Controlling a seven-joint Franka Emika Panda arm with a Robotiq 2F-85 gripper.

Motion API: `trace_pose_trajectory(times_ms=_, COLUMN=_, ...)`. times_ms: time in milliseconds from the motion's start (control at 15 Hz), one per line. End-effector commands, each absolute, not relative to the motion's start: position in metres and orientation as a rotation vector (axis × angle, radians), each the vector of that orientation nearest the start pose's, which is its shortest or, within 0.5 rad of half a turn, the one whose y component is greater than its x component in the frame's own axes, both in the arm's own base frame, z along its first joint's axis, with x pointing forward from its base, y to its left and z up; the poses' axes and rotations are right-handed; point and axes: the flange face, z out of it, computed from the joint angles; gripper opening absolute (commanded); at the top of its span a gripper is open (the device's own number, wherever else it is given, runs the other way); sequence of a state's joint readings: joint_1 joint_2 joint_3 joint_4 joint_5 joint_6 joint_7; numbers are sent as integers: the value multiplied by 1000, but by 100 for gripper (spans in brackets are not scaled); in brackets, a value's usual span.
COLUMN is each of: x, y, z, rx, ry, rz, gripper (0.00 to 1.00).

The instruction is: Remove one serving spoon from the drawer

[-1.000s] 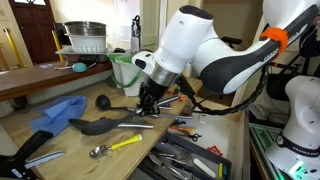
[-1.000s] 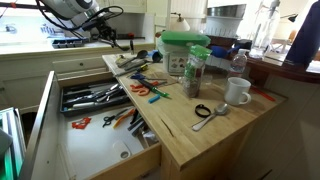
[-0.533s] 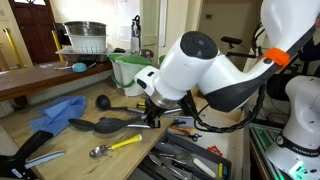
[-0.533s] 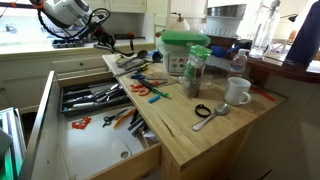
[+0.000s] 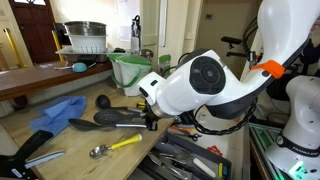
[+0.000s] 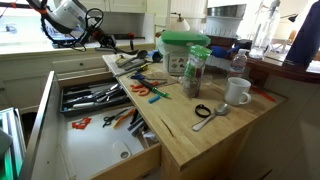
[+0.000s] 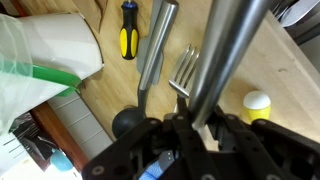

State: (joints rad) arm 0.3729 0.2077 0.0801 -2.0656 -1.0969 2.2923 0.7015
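Observation:
I should next reach outward and down with my gripper to the counter (image 5: 118,99) (image 7: 158,106) beside the small black ladle, which is outward and below my gripper, to let go of the spoon outside the drawer.
My gripper (image 5: 152,121) is shut on the silver handle of a serving spoon (image 5: 118,117) and holds its broad oval head low over the wooden counter. In the wrist view the handle (image 7: 222,55) runs between the jaws (image 7: 205,126). A second black-headed serving spoon (image 5: 88,126) lies on the counter just in front of it. The pale-wood drawer (image 6: 62,104) stands open with a jumble of silver and black utensils; its near end also shows in an exterior view (image 5: 185,158). My gripper (image 6: 104,38) is past the drawer's far end, over the counter.
A small black ladle (image 5: 102,101), a yellow-handled metal spoon (image 5: 116,145) and a blue cloth (image 5: 55,112) lie on the counter. A fork (image 7: 184,68), a yellow screwdriver (image 7: 128,30) and a white tub (image 7: 50,45) lie under the wrist.
The arm has swung down and sideways with the spoon. The spoon's head has come down beside the other black-headed serving spoon on the counter.

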Motion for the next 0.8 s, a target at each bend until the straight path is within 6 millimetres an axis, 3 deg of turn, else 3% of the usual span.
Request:
trace_pose_trajectory(times_ms=0, x=540, y=239, z=344, rx=2356, ry=591, rz=581, gripper=24)
trace_pose_trajectory(times_ms=200, x=542, y=235, z=339, rx=2368, ry=570, rz=574, gripper=24)
trace_pose_trajectory(times_ms=267, x=549, y=232, z=343, rx=2348, ry=548, rz=611, gripper=6)
trace_pose_trajectory(times_ms=533, x=567, y=222, z=371, rx=2221, ry=526, rz=740, gripper=6)
trace_pose_trajectory(times_ms=733, x=588, y=203, z=366, rx=2226, ry=519, rz=786, gripper=6)
